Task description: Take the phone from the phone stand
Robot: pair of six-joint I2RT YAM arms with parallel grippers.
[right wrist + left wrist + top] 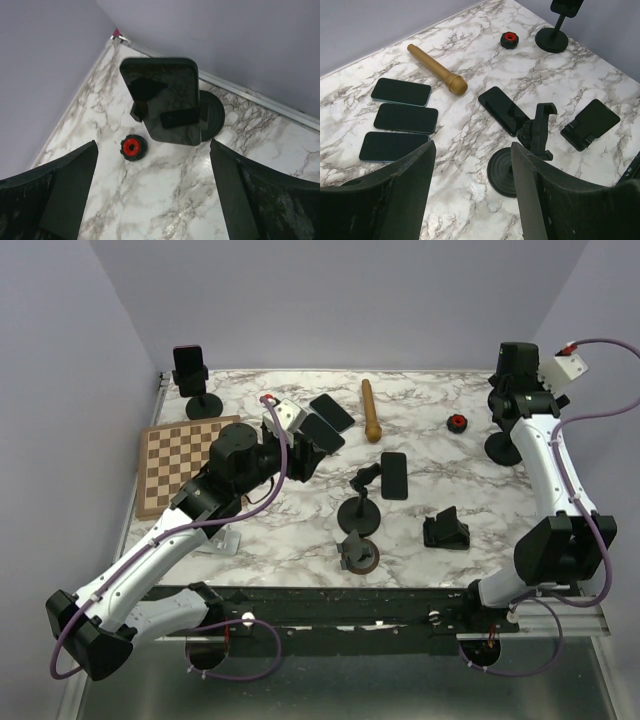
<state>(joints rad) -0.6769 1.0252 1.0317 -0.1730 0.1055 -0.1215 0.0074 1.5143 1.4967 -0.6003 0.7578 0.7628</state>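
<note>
My right gripper will move outward next onto the black phone's upper end, open fingers around both side edges of the phone, as the stand's arms hold lower and leave that end bare.
A black phone sits upright in a black phone stand in the table's far right corner. My right gripper is open and empty, hovering above and just short of it. In the top view the right gripper covers that phone, and only the stand's base shows. A second phone stands in a stand at the back left. My left gripper is open and empty over the table's middle left. An empty stand is to its right.
Three phones lie flat left of a gold microphone, and another phone lies by the empty stand. A red knob, a black wedge holder, a small holder and a chessboard are also here.
</note>
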